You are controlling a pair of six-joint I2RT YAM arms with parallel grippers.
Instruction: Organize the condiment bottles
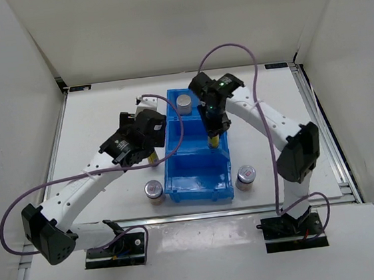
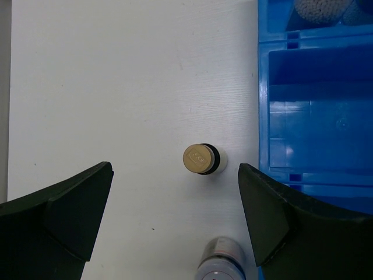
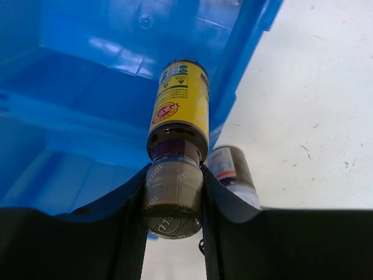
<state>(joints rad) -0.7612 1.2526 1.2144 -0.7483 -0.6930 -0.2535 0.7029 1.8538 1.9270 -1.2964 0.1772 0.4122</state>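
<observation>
Next, my left gripper needs to lower with open fingers either side of the brown cap and close, since the slim bottle stands upright with that cap on top.
My right gripper is shut on the cap of a slim yellow-labelled bottle, held upright in the middle compartment of the blue bin, by its right wall. My left gripper is open above the other slim bottle, which stands on the table left of the bin. One silver-lidded jar sits in the back compartment. Dark silver-capped cylinders stand left and right of the bin's front. These are jars too.
The bin's left wall runs close to my left gripper's right finger. White walls enclose the table on three sides. Cables loop over both arms.
</observation>
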